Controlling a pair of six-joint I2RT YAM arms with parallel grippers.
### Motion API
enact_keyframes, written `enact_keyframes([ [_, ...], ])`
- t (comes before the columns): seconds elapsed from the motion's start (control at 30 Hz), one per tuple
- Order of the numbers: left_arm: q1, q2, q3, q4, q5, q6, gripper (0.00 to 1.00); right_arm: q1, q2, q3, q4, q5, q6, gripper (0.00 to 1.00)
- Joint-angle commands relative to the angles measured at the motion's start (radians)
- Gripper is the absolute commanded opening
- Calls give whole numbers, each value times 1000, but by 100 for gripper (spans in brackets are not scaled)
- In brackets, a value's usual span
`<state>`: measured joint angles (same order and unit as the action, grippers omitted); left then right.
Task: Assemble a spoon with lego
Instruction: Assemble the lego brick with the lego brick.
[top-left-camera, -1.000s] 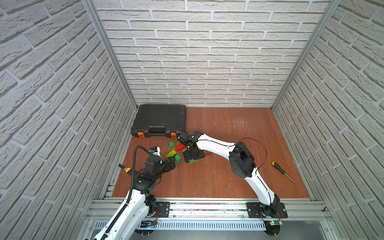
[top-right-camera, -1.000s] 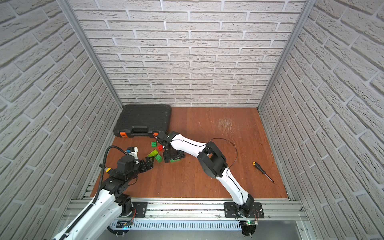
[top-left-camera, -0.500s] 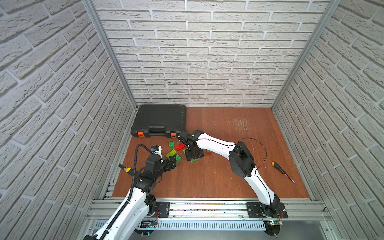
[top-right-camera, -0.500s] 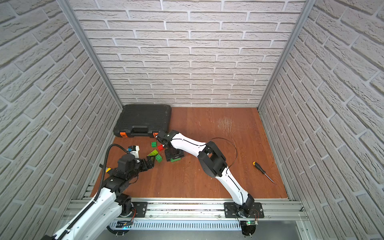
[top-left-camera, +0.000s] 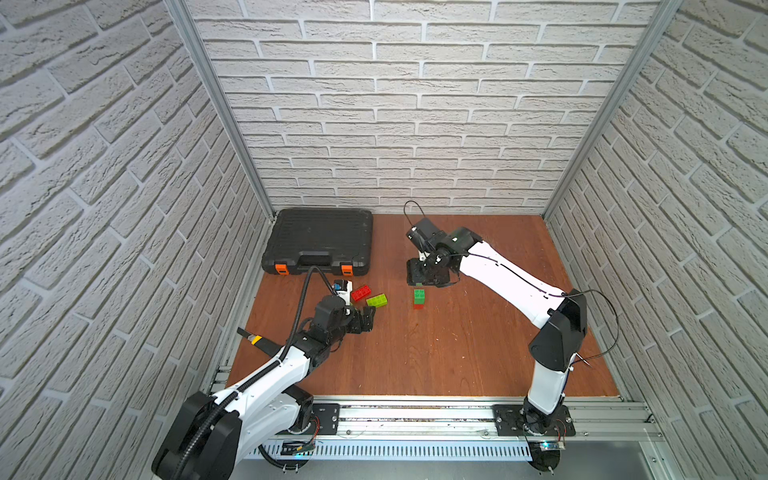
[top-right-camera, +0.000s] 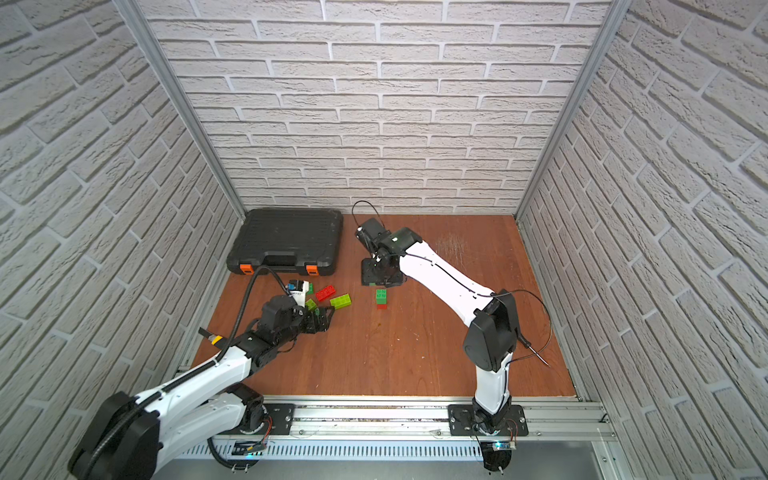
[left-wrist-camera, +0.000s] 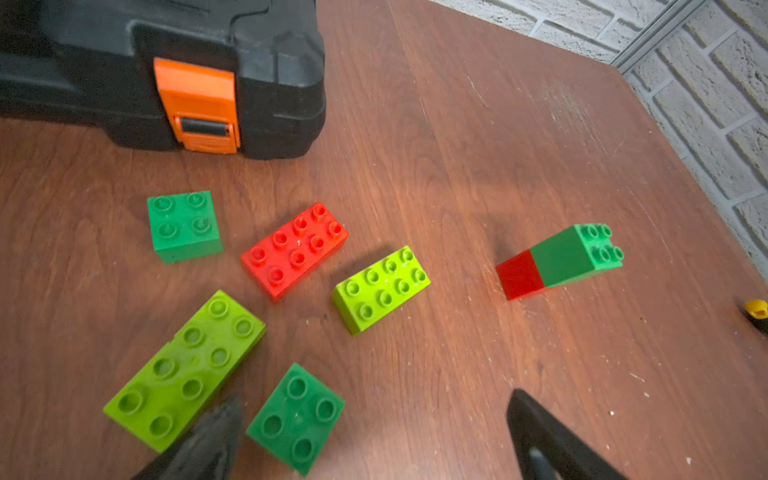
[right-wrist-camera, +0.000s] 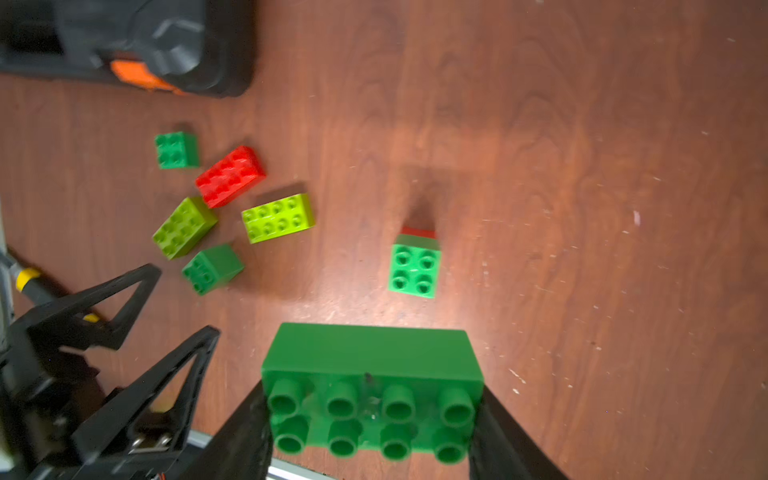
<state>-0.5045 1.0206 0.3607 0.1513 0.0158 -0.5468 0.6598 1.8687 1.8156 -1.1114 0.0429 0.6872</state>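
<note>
The dark green oblong brick (right-wrist-camera: 374, 365) goes down with my right gripper onto the studded top of the upright stem (right-wrist-camera: 414, 270) next for release there, since those studs stand bare.
My right gripper (right-wrist-camera: 372, 415) is shut on a dark green oblong lego brick (right-wrist-camera: 374, 365), held above the table; in both top views it hangs (top-left-camera: 428, 274) just behind a small upright stem, a dark green square brick on a red one (top-left-camera: 419, 298) (top-right-camera: 381, 298) (right-wrist-camera: 413, 266). My left gripper (left-wrist-camera: 374, 401) (top-left-camera: 365, 318) stands open and low at the loose lego. A dark green square brick (left-wrist-camera: 296, 417) lies beside one of its fingers. Further off lie two lime oblong bricks (left-wrist-camera: 185, 370) (left-wrist-camera: 381, 289), a red oblong brick (left-wrist-camera: 295, 249) and another dark green square (left-wrist-camera: 184, 224).
A black toolcase (top-left-camera: 320, 243) with orange latches lies at the back left, close to the loose bricks. A screwdriver (top-right-camera: 534, 351) lies near the right wall behind the right arm's elbow. A yellow-banded tool (top-left-camera: 255, 340) lies under the left arm.
My right gripper has closed on the dark green oblong brick, risen from the brick pile and swung right and toward the back wall. The green-on-red stem now stands uncovered. The left arm moved a little to the right.
</note>
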Motion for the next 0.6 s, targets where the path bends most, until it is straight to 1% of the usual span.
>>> enact_keyframes([
  [0.0, -12, 35, 32, 110, 15, 24, 98, -10, 32, -42, 28, -33, 16, 54],
  [0.33, -18, 88, 48, 125, 32, 41, 98, -35, 103, -33, 65, -88, 6, 53],
  [0.4, -17, 97, 51, 125, 33, 42, 98, -37, 139, -20, 49, -83, 2, 53],
  [0.57, -17, 120, 55, 133, 40, 44, 98, -45, 149, -25, 44, -77, -3, 52],
])
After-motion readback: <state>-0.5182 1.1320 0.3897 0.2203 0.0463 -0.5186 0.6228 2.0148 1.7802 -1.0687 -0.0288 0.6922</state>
